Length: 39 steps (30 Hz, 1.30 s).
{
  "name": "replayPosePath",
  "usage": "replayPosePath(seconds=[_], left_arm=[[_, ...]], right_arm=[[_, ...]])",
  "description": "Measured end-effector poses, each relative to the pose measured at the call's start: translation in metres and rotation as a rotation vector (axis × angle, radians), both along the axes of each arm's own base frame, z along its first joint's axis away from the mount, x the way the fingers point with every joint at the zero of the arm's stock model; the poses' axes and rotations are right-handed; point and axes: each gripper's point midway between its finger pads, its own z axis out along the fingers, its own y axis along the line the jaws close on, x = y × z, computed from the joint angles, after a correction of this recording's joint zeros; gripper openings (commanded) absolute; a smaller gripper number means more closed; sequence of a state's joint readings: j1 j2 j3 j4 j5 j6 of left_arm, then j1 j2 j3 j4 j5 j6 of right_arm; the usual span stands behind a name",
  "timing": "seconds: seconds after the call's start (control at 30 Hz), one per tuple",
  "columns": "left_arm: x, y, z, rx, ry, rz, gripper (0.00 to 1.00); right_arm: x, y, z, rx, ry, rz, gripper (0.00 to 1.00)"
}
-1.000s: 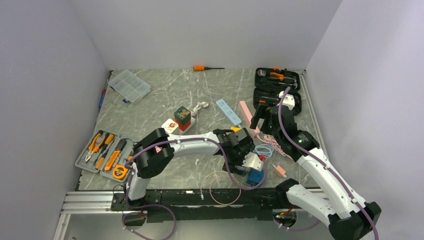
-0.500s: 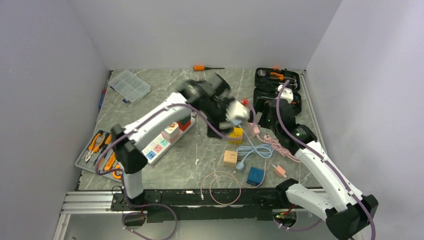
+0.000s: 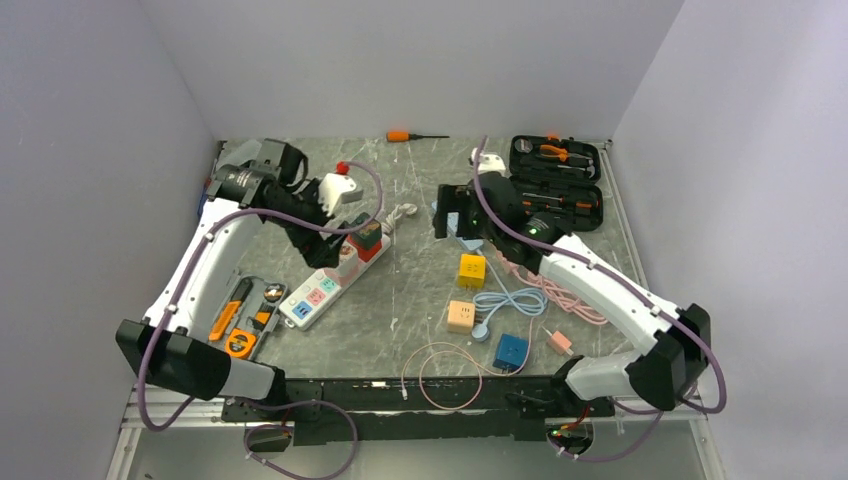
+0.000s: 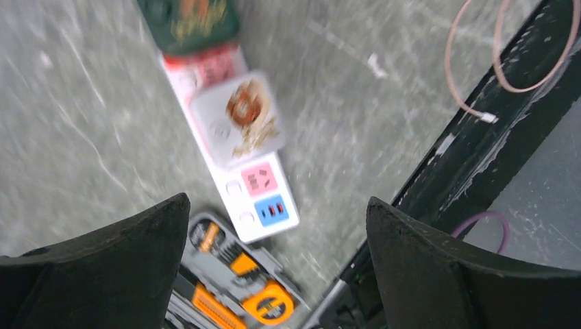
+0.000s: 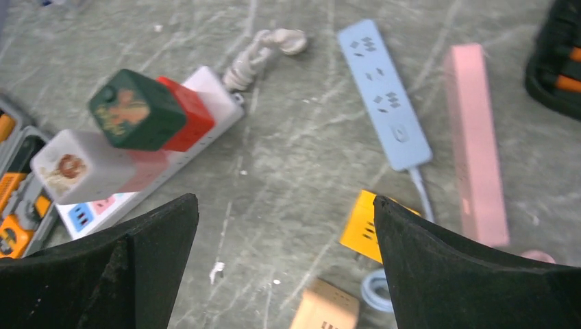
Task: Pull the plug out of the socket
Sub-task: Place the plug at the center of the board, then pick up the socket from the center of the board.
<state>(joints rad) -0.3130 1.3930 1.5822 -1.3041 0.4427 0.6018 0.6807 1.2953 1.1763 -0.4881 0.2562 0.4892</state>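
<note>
Next, my right gripper moves past the green cube and down around the white plug, since the plug sits below and to its left in the top view.
A white power strip (image 3: 318, 292) lies left of centre. A green cube plug (image 3: 365, 231) on a red one (image 3: 374, 250) and a white plug (image 3: 344, 259) sit in its sockets. My left gripper (image 3: 327, 254) hovers well above the strip, open and empty. The left wrist view, blurred, shows the white plug (image 4: 240, 120), the green cube (image 4: 188, 20) and the strip's end (image 4: 267, 202) below my open gripper (image 4: 277, 205). My right gripper (image 3: 450, 222) is open and empty over a blue strip. Its view shows the green cube (image 5: 137, 110), the white plug (image 5: 79, 164) and the gripper (image 5: 284, 202).
A blue strip (image 5: 384, 96) and a pink strip (image 5: 476, 144) lie at centre right. Yellow (image 3: 471, 270), tan (image 3: 460, 316) and blue (image 3: 511, 350) cube plugs and cables lie in front. A grey tool tray (image 3: 240, 315) is left, a black tool case (image 3: 555, 175) back right.
My left arm has swung from the front centre across the back to the left, now over the white strip. My right gripper has moved left, over the blue strip.
</note>
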Motion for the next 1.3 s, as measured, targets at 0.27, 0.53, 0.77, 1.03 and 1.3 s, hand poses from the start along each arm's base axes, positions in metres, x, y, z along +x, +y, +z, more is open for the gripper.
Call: replayPosePath(seconds=[0.27,0.53,0.77,1.03,1.3], left_arm=[[0.015,0.083,-0.079,0.023,0.164,0.340,0.99],[-0.012,0.091,-0.138,-0.027,0.229,0.424,0.99],[-0.016,0.090,-0.137,-0.046,0.124,0.425,0.99],[-0.016,0.105,-0.139,-0.069,0.113,0.477,0.99],[-0.012,0.105,-0.137,-0.110,0.122,0.474,0.99]], right_arm=[[-0.011,0.078,0.008,0.005,-0.025,0.211,1.00],[-0.031,0.128,-0.016,-0.051,-0.001,0.390,1.00],[-0.025,0.177,-0.009,-0.091,-0.054,0.492,1.00],[-0.017,0.205,-0.016,-0.132,-0.098,0.522,0.98],[0.002,0.197,-0.052,-0.217,-0.067,0.454,0.96]])
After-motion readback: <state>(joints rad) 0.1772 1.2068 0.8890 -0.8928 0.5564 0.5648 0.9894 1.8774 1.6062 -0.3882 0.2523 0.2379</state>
